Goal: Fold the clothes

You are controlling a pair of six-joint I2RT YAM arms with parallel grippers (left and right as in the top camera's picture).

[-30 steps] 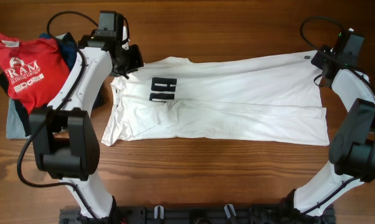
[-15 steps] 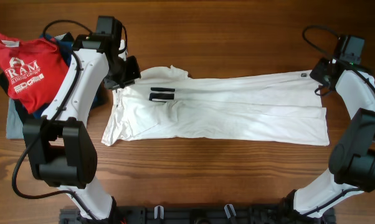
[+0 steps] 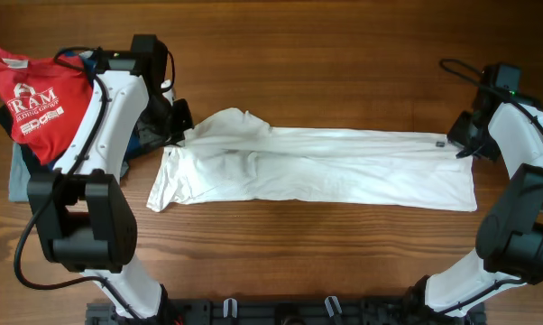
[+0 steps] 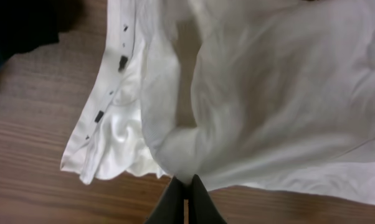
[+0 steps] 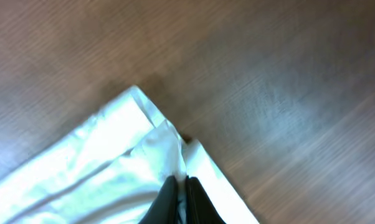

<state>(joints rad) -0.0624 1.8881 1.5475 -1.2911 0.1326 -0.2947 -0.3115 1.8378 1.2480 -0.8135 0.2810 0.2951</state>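
Observation:
The shirt's lower layer lies flat, back from my right gripper. I should pull the pinched corner slightly back over the shirt's lower layer [image 3: 461, 171] [image 5: 213, 177] next and let go of it there with my right gripper.
A white shirt [image 3: 317, 167] lies stretched across the middle of the wooden table, its far long edge folded over toward the front. My left gripper [image 3: 179, 134] is shut on the shirt's far left edge; in the left wrist view the closed fingers [image 4: 187, 186] pinch white cloth [image 4: 268, 106]. My right gripper [image 3: 458, 144] is shut on the shirt's far right corner; in the right wrist view the fingers [image 5: 182, 186] pinch the cloth [image 5: 113, 180] by its corner.
A pile of clothes lies at the far left, topped by a red printed T-shirt [image 3: 37, 99] over dark blue and grey garments [image 3: 19, 171]. Bare wood [image 3: 308, 54] lies behind and in front of the shirt.
Both grippers have pulled the shirt's far edge toward the front, folding it over. The black print on the shirt is now covered.

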